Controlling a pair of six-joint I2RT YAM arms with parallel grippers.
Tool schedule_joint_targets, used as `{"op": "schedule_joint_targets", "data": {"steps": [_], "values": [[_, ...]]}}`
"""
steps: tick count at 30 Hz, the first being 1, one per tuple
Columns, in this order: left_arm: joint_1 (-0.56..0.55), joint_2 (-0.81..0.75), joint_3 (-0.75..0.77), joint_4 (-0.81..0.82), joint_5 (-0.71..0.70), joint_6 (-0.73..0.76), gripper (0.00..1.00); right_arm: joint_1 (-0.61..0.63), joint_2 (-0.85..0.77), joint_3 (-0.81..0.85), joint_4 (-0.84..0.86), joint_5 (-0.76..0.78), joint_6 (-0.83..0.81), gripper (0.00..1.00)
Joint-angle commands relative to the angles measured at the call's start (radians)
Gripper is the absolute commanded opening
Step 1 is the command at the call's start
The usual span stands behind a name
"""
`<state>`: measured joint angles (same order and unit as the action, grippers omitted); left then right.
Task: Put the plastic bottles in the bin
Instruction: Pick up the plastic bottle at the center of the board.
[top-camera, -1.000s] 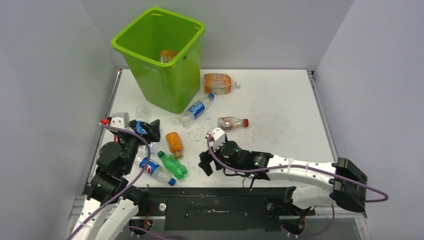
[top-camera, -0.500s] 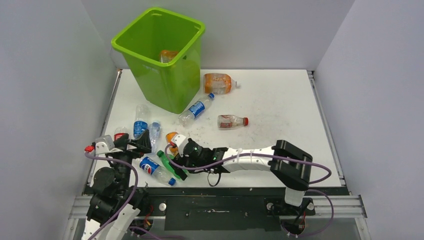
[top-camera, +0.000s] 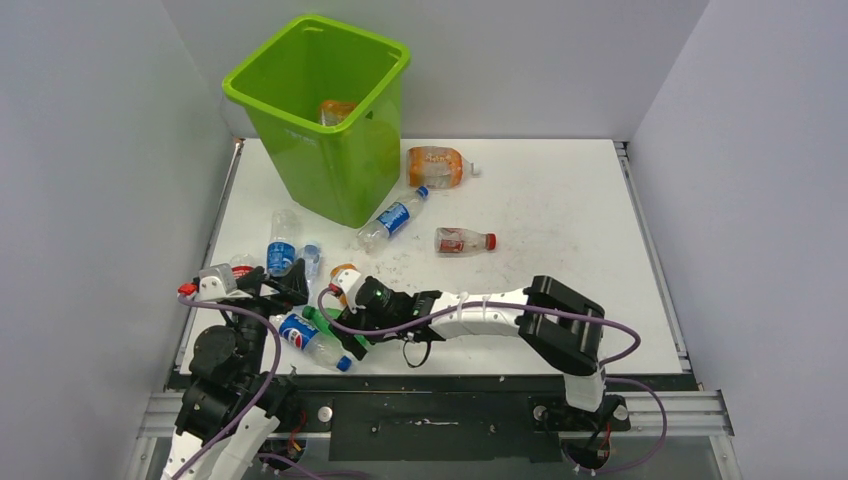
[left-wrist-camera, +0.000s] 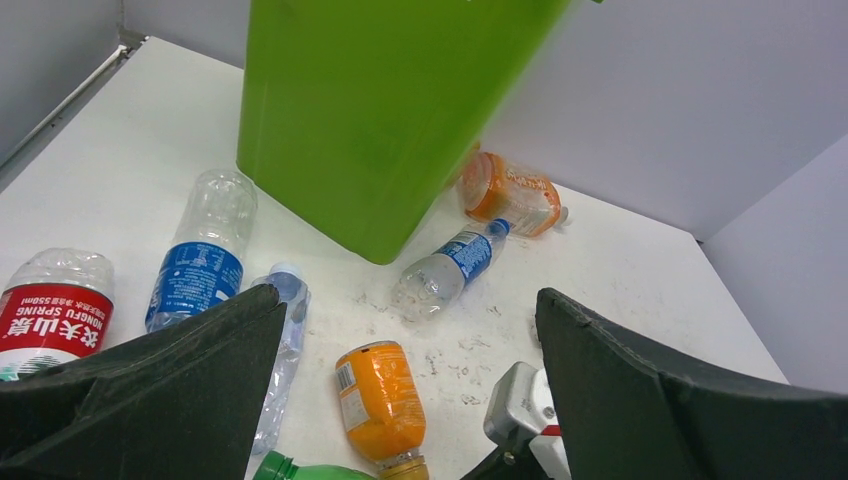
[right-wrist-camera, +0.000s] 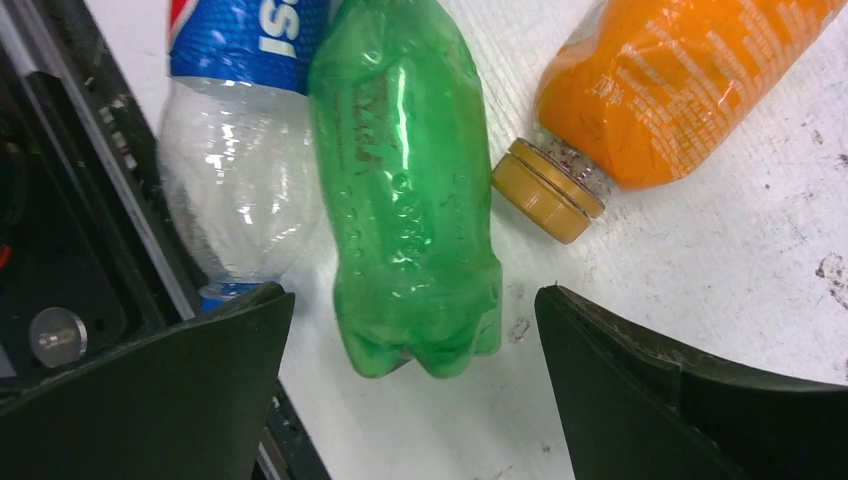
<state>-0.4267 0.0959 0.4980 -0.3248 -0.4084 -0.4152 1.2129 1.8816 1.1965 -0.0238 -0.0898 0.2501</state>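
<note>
The green bottle's base is already between the open fingers. I should move my right gripper down around that end of the green bottle next and close across it.
The lime-green bin stands at the back left with an orange bottle inside. My right gripper is open, low over a green bottle whose base lies between its fingers. Beside it lie a blue-labelled cola bottle and an orange bottle. My left gripper is open and empty at the near left, looking at the orange bottle and the bin. Three more bottles lie at the left edge.
A large orange bottle, a clear blue-labelled bottle and a small red-capped bottle lie right of the bin. The black base rail runs close by the cola bottle. The two grippers are close together.
My right arm has swung from the table's middle to the near left and settled over the green bottle. My left gripper has drawn back only a little and still hangs high near the left bottles.
</note>
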Motion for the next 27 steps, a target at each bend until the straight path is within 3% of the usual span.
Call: {"op": "schedule_joint_targets", "data": {"steps": [1, 4, 12, 15, 20, 27], "values": [[-0.004, -0.002, 0.014, 0.034, 0.021, -0.008, 0.96, -0.020, 0.040, 0.039, 0.011, -0.025, -0.020, 0.97], [-0.004, 0.001, 0.014, 0.033, 0.023, -0.007, 0.96, -0.027, 0.067, 0.058, 0.003, -0.034, -0.031, 1.00], [-0.003, 0.017, 0.014, 0.035, 0.027, -0.004, 0.96, -0.030, 0.051, 0.005, 0.069, -0.063, -0.023, 0.59], [-0.003, 0.019, 0.014, 0.035, 0.027, -0.004, 0.96, -0.030, 0.000, -0.032, 0.088, -0.069, -0.029, 0.49], [-0.004, 0.021, 0.014, 0.033, 0.024, -0.004, 0.96, -0.027, -0.146, -0.111, 0.068, -0.038, -0.027, 0.45], [-0.003, 0.017, 0.005, 0.061, 0.020, -0.026, 0.96, -0.036, -0.491, -0.384, 0.104, 0.179, 0.106, 0.42]]}}
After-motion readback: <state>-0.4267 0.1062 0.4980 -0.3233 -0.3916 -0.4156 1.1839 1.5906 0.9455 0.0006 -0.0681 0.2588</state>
